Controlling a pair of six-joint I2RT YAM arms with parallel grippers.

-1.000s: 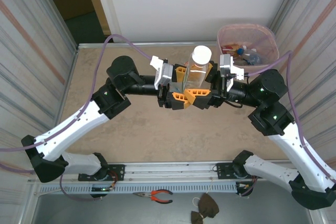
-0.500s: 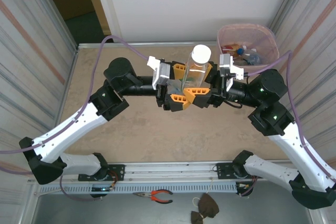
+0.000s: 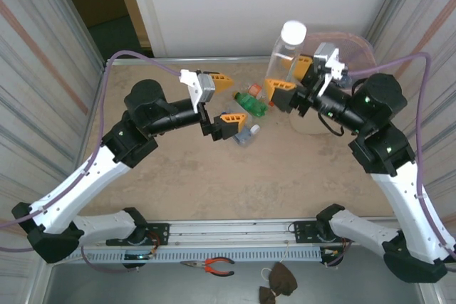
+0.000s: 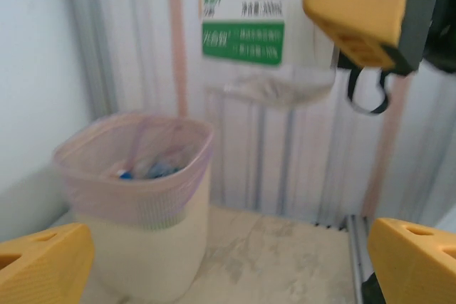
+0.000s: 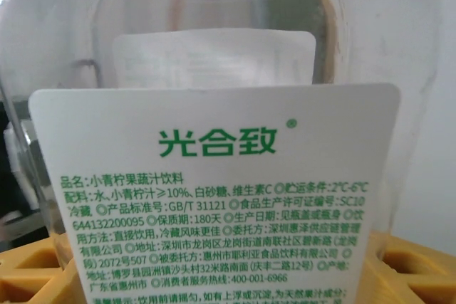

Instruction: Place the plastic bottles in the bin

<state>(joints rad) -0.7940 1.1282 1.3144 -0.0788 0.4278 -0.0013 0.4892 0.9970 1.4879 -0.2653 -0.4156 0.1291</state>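
Observation:
Next, my right gripper carries the clear bottle outward, tilts down, lowers and releases it. The bin's opening (image 3: 354, 51), with bottles already inside, lies below and outward of it.
My right gripper (image 3: 291, 78) is shut on a clear plastic bottle (image 3: 282, 58) with a white cap and holds it upright above the table, just left of the bin (image 3: 350, 36). Up close, its white label with green print (image 5: 214, 197) sits between the yellow fingers (image 5: 28, 272). My left gripper (image 3: 226, 100) stands open with nothing in it, left of that bottle. Its wrist view faces the bin (image 4: 142, 233), which has bottles inside. Three more bottles lie on the table: a green one (image 3: 251, 103), a red-labelled one (image 3: 255, 89) and a clear one (image 3: 246, 135).
Striped curtains close in the table (image 3: 185, 169) on the left and right, with a white wall behind it. The bin stands in the far right corner, partly behind my right arm. Pliers (image 3: 214, 266) lie below the table's near rail.
My left gripper has opened, let go of the clear bottle and drawn back to the left. My right gripper has carried the bottle up and to the right, towards the bin, uncovering the bottles on the table.

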